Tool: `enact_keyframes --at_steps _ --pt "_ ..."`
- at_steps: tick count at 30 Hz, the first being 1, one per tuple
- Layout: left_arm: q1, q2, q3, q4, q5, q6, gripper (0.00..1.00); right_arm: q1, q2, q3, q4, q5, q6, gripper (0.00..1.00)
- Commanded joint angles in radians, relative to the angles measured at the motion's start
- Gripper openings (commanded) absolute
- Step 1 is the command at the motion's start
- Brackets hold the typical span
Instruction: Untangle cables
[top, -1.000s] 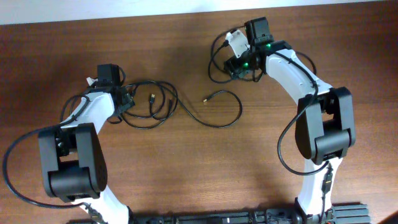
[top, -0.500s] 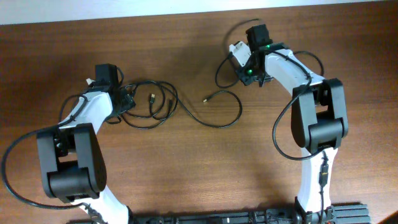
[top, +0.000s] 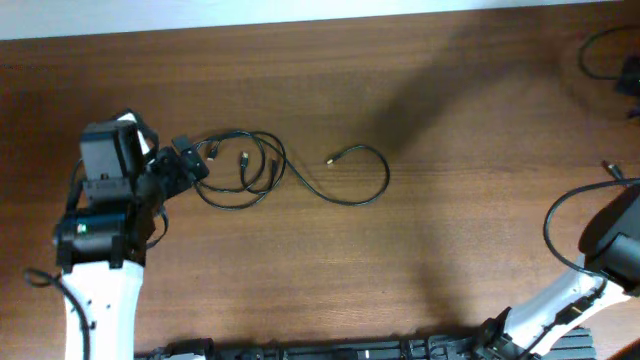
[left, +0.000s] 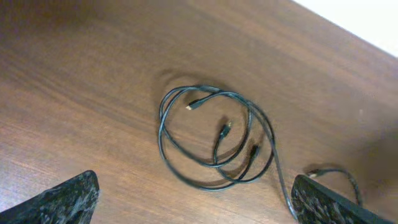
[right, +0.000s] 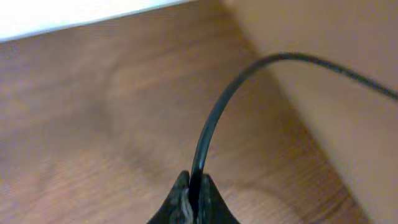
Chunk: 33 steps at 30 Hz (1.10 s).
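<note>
The held black cable is already clear of the bundle, so the robot will lower its right gripper toward the tabletop next to the thin loop and let the cable go.
A loose bundle of thin black cables (top: 272, 170) lies left of the table's middle. One strand trails right in a wide loop to a small plug end (top: 330, 160). My left gripper (top: 195, 160) hovers just left of the bundle, open with nothing in it. In the left wrist view the coils (left: 215, 186) lie between and beyond its wide-apart fingertips (left: 68, 199). My right gripper (right: 193, 186) is shut on a black cable (right: 214, 118) that arcs up and away to the right. Overhead, only a dark bit of that gripper (top: 630, 80) shows at the far right edge, beside a thin loop (top: 590, 45).
The brown wooden table (top: 420, 260) ends at a white strip (top: 300, 12) along the back. The right arm's lower part (top: 610, 240) stands at the right edge, and a black rail (top: 350, 350) runs along the front. A tan surface (right: 323, 37) rises beside the table in the right wrist view.
The right gripper shut on a cable near the table's back middle and swung far right, taking that loop along. The left arm drew back to the left, its gripper still open.
</note>
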Motion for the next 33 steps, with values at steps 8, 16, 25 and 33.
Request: enact_keyframes --at_steps 8,16,25,33 --pt "-0.003 -0.044 0.001 0.002 0.072 -0.053 0.99 0.093 0.235 0.232 0.799 -0.193 0.098 0.04" --pt "-0.003 -0.044 0.001 0.001 0.073 -0.053 0.99 0.060 0.508 0.232 0.380 -0.163 0.098 0.53" --pt "-0.003 -0.044 0.000 -0.022 0.072 -0.052 0.99 0.060 0.158 0.233 -0.130 0.208 0.225 0.99" --pt "-0.003 -0.044 0.000 -0.026 0.069 -0.052 0.99 0.060 0.202 0.232 -0.561 0.196 0.334 0.99"
